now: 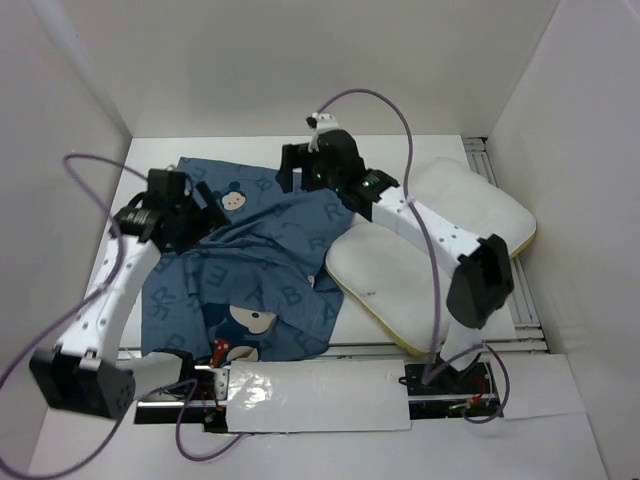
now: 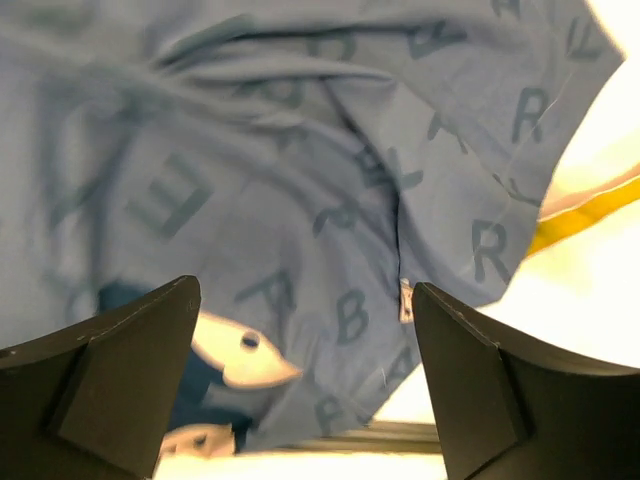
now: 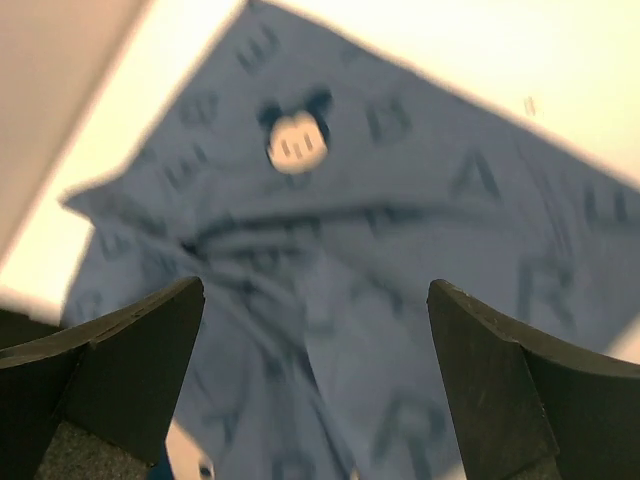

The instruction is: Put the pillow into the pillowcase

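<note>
My left gripper moves across and down onto the pillowcase's fold beside the far mouse face next. That fold lies slightly above and to the gripper's right in the top view.
The dusty-blue pillowcase [image 1: 250, 270] with letters and mouse faces lies crumpled on the table's left and middle. It fills the left wrist view [image 2: 300, 180] and the right wrist view [image 3: 400, 250]. The white pillow [image 1: 430, 250] with a yellow edge band lies to its right, and its near-left corner lies under the pillowcase's right edge. A strip of it shows in the left wrist view [image 2: 600, 210]. My left gripper [image 1: 215, 215] is open over the pillowcase's left part. My right gripper [image 1: 290, 170] is open over its far part. Neither holds anything.
White walls enclose the table on the left, back and right. A metal rail [image 1: 495, 170] runs along the right side behind the pillow. A shiny white sheet [image 1: 320, 395] lies between the arm bases at the near edge.
</note>
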Tool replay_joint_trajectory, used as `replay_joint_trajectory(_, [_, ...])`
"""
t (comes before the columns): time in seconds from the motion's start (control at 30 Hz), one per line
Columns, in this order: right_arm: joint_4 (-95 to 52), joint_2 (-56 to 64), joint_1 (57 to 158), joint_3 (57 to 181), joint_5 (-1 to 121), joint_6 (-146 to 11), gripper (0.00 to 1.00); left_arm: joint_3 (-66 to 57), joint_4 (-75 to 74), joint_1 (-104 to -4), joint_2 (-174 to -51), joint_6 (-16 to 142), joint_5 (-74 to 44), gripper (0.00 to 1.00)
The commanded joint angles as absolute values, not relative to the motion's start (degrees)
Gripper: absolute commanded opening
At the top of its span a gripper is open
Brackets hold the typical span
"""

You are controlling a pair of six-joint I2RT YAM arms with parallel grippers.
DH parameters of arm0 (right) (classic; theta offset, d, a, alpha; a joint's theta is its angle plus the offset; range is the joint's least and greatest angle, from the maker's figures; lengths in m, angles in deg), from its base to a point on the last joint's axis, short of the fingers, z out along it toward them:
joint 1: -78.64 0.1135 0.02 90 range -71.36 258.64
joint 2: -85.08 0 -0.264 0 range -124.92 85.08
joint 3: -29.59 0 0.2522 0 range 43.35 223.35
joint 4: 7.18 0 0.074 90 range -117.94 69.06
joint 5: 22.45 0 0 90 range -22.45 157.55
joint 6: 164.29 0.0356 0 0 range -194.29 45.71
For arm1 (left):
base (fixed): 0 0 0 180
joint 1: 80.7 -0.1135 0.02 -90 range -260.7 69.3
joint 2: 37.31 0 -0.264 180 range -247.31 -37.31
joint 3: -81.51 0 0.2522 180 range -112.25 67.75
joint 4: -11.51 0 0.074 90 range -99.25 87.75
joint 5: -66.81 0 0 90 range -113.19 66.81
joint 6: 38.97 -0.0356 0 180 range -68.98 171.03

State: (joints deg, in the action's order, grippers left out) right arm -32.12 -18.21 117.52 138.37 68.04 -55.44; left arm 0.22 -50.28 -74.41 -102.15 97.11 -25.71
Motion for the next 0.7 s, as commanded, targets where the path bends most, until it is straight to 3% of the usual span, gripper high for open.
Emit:
replay_joint_trajectory(0.0, [-39.75,-11.18,119.43,128.19,78.09,-54.16,1.0,-4.22,-44.01,-69.46,-113.4,89.71,-27.57,1.0])
replay_joint_trajectory(0.27, [-45.54,4.72,118.37,112.79,80.82,-50.73,1.0,-23.81,-41.98,-59.35,-139.85,76.08,-33.38,1.0])
replay_joint_trajectory(0.43, [-48.89,11.68,117.84,110.06,83.64,-49.41,1.0,-38.83,-46.71,-58.11,-154.97,75.55,-36.02,1.0])
replay_joint_trajectory(0.67, [-53.82,16.08,115.29,109.35,88.12,-49.41,1.0,-45.63,-49.44,-56.44,-168.35,75.11,-38.82,1.0])
